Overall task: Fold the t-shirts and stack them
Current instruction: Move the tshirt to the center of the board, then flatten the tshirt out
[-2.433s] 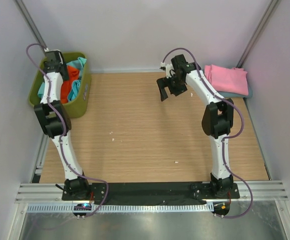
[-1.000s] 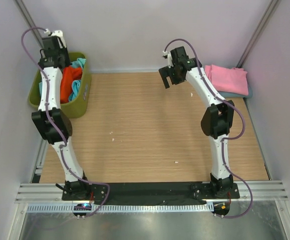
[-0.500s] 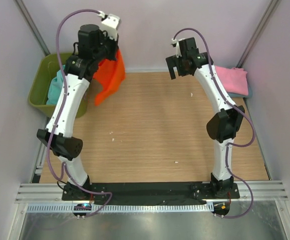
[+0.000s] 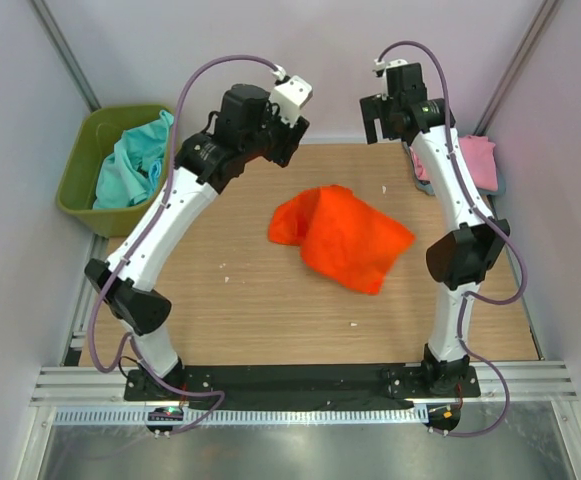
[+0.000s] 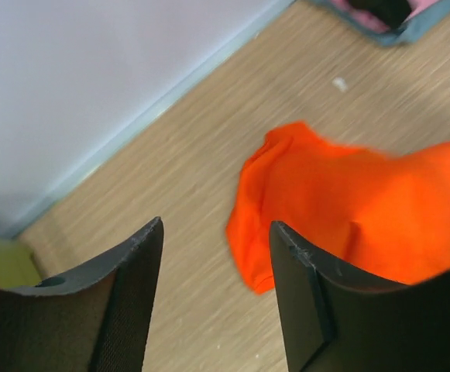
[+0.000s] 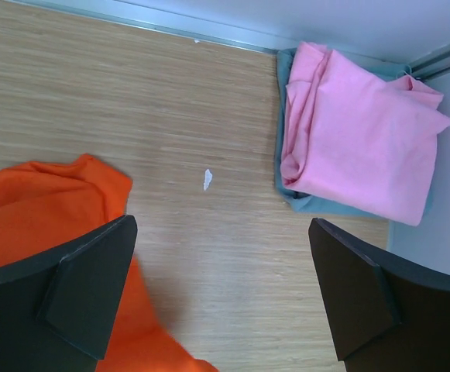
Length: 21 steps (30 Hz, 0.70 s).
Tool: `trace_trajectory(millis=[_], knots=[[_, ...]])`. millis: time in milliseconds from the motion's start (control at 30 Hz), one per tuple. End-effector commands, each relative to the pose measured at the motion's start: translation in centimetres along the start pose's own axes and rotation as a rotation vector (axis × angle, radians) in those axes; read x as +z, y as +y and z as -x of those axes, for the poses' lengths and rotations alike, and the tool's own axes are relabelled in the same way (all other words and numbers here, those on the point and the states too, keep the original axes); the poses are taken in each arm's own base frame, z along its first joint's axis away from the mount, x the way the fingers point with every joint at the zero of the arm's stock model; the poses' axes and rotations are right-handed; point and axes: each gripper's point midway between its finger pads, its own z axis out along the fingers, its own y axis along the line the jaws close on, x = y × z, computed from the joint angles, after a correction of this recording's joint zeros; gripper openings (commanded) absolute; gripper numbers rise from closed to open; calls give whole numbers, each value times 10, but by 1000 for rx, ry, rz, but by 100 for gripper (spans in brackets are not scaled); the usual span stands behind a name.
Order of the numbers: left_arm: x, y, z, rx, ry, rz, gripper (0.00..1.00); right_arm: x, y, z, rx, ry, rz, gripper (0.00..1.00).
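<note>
My right gripper will lower and turn toward the bin, onto the end of the crumpled orange t-shirt nearest the bin.
The bright orange t-shirt (image 4: 345,238) is still falling, spreading out over the middle of the wooden table; it also shows in the left wrist view (image 5: 341,209) and the right wrist view (image 6: 46,209). My left gripper (image 4: 288,135) is open and empty, raised above the table behind the shirt. My right gripper (image 4: 385,120) is open and empty, high at the back. A folded pink t-shirt (image 6: 356,132) lies on a folded grey-blue one (image 6: 317,203) at the back right corner. Teal t-shirts (image 4: 135,165) lie in the bin.
An olive-green plastic bin (image 4: 78,175) stands at the back left corner. White walls close the table at the back and sides. A small white scrap (image 6: 207,179) lies on the wood between the orange shirt and the folded stack.
My left arm lifted the orange shirt out of the bin, swung right over the table and let it go; it is still coming down onto the table. My right gripper moved back and to the right.
</note>
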Motion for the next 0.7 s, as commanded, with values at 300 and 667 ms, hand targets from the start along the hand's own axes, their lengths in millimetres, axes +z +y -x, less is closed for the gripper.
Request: trace_trajectory(millis=[300, 667], knots=[[-21, 75, -179, -241, 412, 269, 97, -85, 110, -113, -510, 168, 656, 95], [-69, 126, -222, -298, 489, 461, 95, -50, 236, -123, -712, 114, 793, 93]])
